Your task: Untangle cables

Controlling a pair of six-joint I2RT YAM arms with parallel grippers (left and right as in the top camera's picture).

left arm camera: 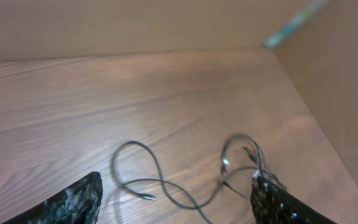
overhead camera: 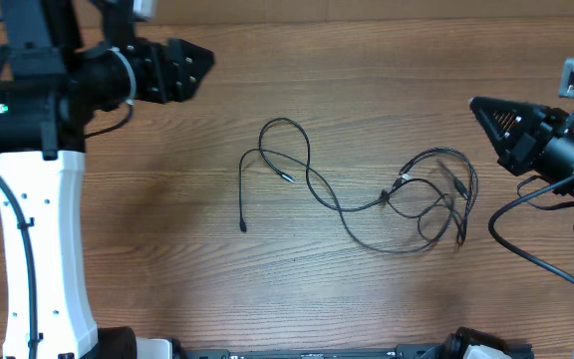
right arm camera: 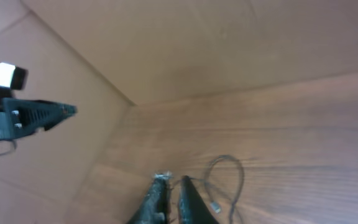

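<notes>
My left gripper will swing down and back, past the loose loops, to the knot's pieces of cable that face the loops.
The cables (overhead camera: pixel 339 205) are thin black cords lying tangled on the wooden table (overhead camera: pixel 167 249). Loose loops lie at the left and a denser knot (overhead camera: pixel 436 194) at the right. One plug end (overhead camera: pixel 243 227) trails out at the left. My left gripper (overhead camera: pixel 202 62) hovers at the back left, open and empty, well away from the cords. In the left wrist view its fingers (left arm camera: pixel 176 180) frame the cables (left arm camera: pixel 157 182) below. My right gripper (overhead camera: pixel 478 108) is shut and empty, up and right of the knot. The right wrist view shows its fingers (right arm camera: pixel 173 182) closed above a cable loop (right arm camera: pixel 232 163).
Plain brown walls (left arm camera: pixel 166 25) close the table at the back and sides. The left arm's white forearm reaches in at the left, the right arm's thick wires (overhead camera: pixel 526 249) hang at the right. The left arm also shows in the right wrist view (right arm camera: pixel 23 115).
</notes>
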